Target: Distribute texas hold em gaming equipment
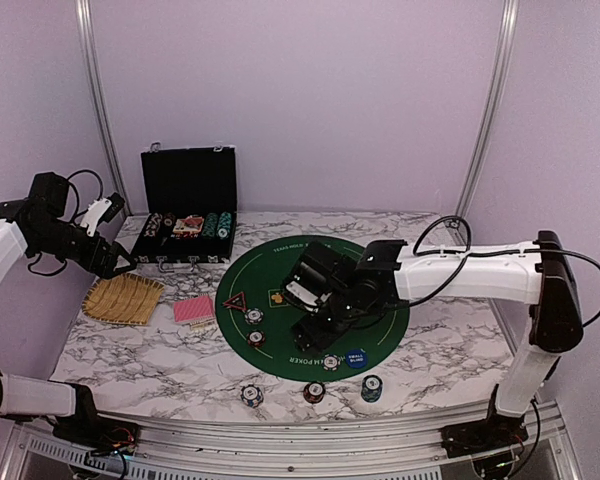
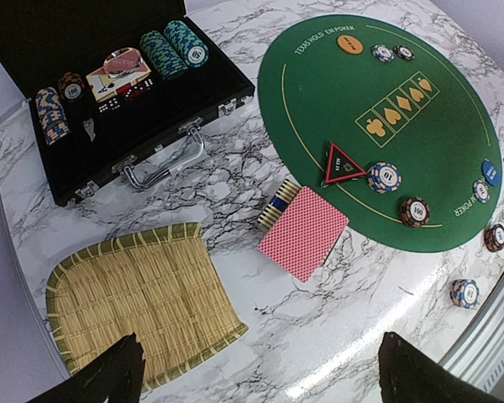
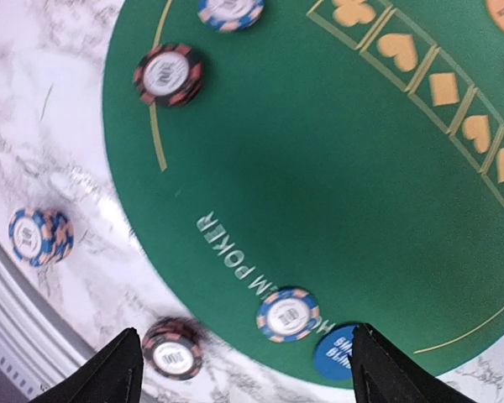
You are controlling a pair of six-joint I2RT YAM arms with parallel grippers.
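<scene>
The middle chip stack [image 3: 172, 349] is below my right gripper and closer to the mat's front rim, so I will lower the gripper back past the mat's rim onto that stack next.
On the round green poker mat [image 1: 280, 275] lie a dark red-edged triangle [image 1: 234, 300], two striped chips [image 1: 253, 316] to its right, and near the front rim a blue-striped chip [image 3: 287, 315] beside the blue "small blind" disc [image 3: 340, 353]. My right gripper [image 3: 244, 374] hovers open well above the mat, holding nothing; in the top view my right gripper [image 1: 312, 328] is over the mat's middle. Red-backed cards [image 2: 302, 232] lie on the marble left of the mat. An orange disc [image 2: 349, 44] sits at the mat's far side. My left gripper [image 2: 256, 378] hangs open and empty over the straw tray's near edge.
An open black case [image 1: 188, 215] with chip rows stands at the back left. The woven straw tray [image 1: 125, 297] lies at the left. Three chip stacks [image 1: 315, 391] stand on the marble in front of the mat, close to the table's front rail.
</scene>
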